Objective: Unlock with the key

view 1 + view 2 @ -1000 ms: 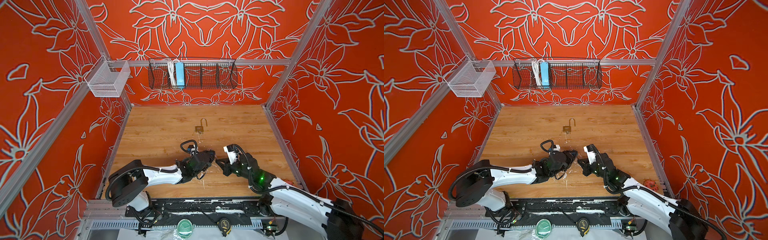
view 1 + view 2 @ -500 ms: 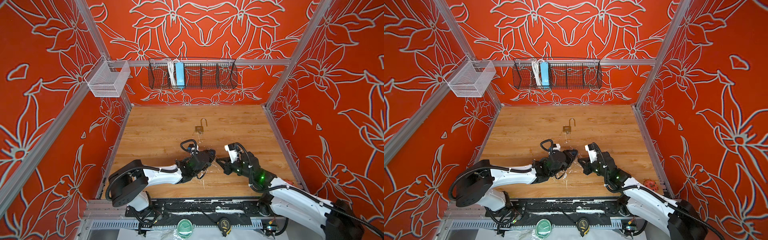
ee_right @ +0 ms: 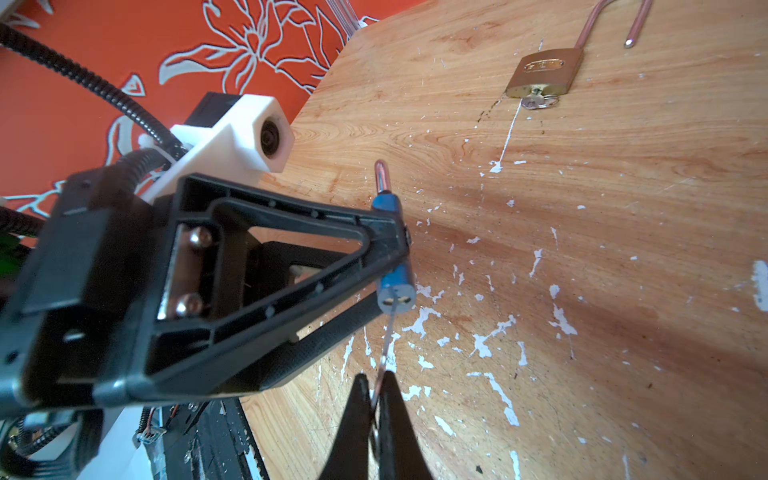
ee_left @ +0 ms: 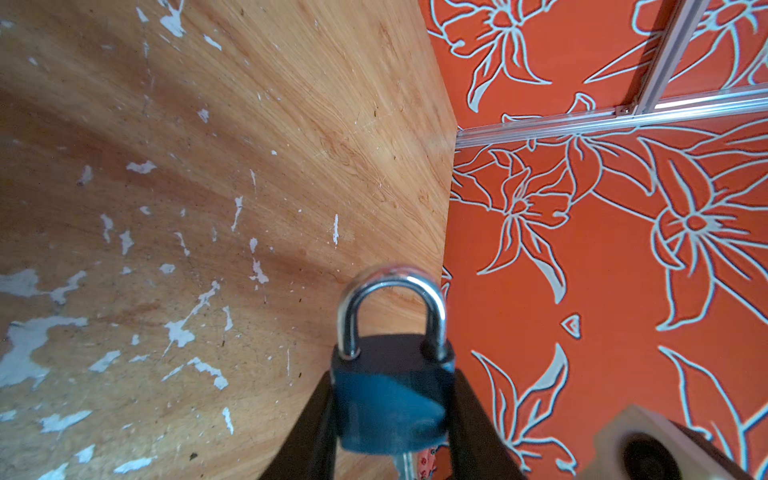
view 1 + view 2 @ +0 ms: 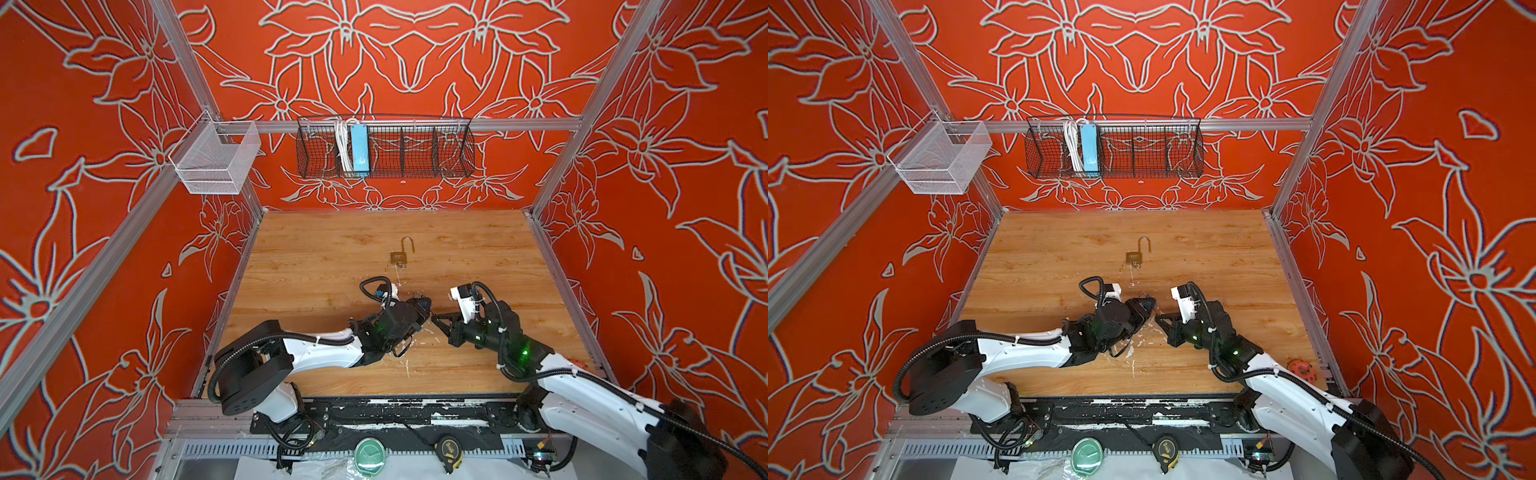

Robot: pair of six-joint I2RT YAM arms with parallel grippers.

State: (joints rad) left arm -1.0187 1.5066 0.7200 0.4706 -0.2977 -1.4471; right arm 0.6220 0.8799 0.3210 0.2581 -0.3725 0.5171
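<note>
My left gripper needs to pull the blue padlock (image 4: 390,407) back, lower it and let it go clear of the right gripper. The tabletop is bare below and back toward my base.
A blue padlock (image 4: 390,407) with a closed silver shackle (image 4: 392,307) sits between the fingers of my left gripper (image 4: 392,376), which is shut on its body well above the table. A thin silver key (image 3: 388,336) runs from the padlock's underside (image 3: 395,291) to my right gripper (image 3: 376,382), which is shut on the key's head. In both top views the left gripper (image 5: 422,305) and the right gripper (image 5: 434,319) meet tip to tip near the table's middle front. The key's blade (image 4: 405,463) shows below the lock body.
A brass padlock (image 5: 400,257) lies farther back on the wooden table with its shackle open and a key in it (image 3: 536,102). A black wire basket (image 5: 384,151) and a white mesh basket (image 5: 216,160) hang on the walls. A small red object (image 5: 1302,370) lies at the table's right front.
The right wrist has shifted very slightly with the key. The left arm and the blue padlock have also shifted very slightly.
</note>
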